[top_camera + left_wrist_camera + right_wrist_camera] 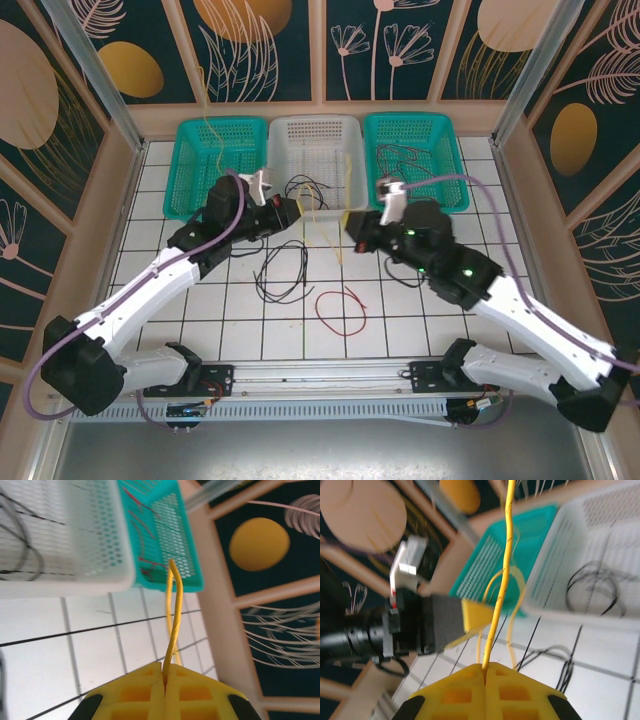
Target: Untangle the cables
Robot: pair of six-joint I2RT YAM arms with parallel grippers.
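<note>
I need to move my right gripper outward, away from my left gripper and toward the second teal basket (415, 165), to straighten the yellow cable (341, 235) and let it go, because it hangs loose between them.
A yellow cable (341, 235) hangs between my two grippers just in front of the white basket. In the left wrist view my left gripper (164, 672) is shut on the yellow cable (173, 625), which rises from its closed yellow tips. My right gripper (484, 667) is likewise shut on the yellow cable (501, 590). From above, the left gripper (298, 212) and the right gripper (354, 224) face each other about a tile apart. A black cable (284, 270) lies looped on the tiles below them. A red cable (340, 311) forms a loop nearer the front.
Three baskets line the back: a teal basket (190, 165) with a yellow wire, a white basket (318, 135) holding black wires (305, 187), and a second teal basket (445, 160) with more wires. Wooden walls close in both sides.
</note>
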